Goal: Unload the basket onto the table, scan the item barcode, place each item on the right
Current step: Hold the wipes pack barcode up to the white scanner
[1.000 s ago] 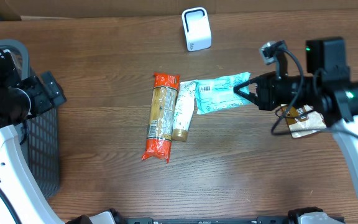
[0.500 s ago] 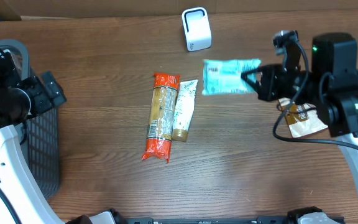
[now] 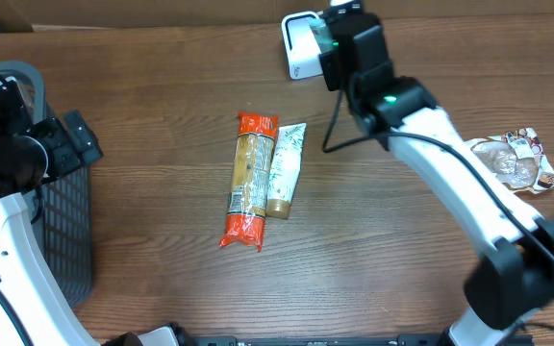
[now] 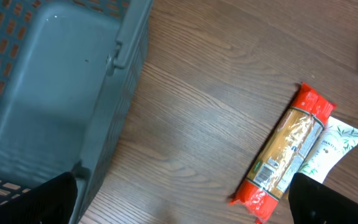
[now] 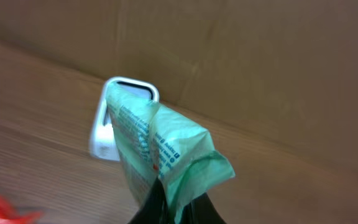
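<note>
The green packet is being held up to the scanner for its barcode to be read, so only after that should my right gripper swing back, to the right in the overhead view, and down onto the snack pouch [image 3: 510,160] to release it.
A green plastic packet [image 5: 157,140] hangs pinched by one end in my right gripper [image 5: 178,200], which is shut on it. The packet is held upright just in front of the white barcode scanner [image 5: 107,134], covering most of its face. From overhead the scanner [image 3: 298,53] stands at the table's back edge, with the right arm [image 3: 392,101] stretched over to it and hiding the packet. My left gripper [image 4: 185,208] is open and holds nothing, hovering at the far left beside the basket.
A grey mesh basket [image 3: 65,226] stands at the left edge. An orange pasta packet [image 3: 250,178] and a white tube [image 3: 285,170] lie side by side mid-table. A snack pouch [image 3: 515,161] lies at the right. A cardboard wall [image 5: 260,56] backs the scanner.
My right arm has carried the green packet from the table's middle right up and back to the scanner. The snack pouch it covered now shows. The left arm has not moved.
</note>
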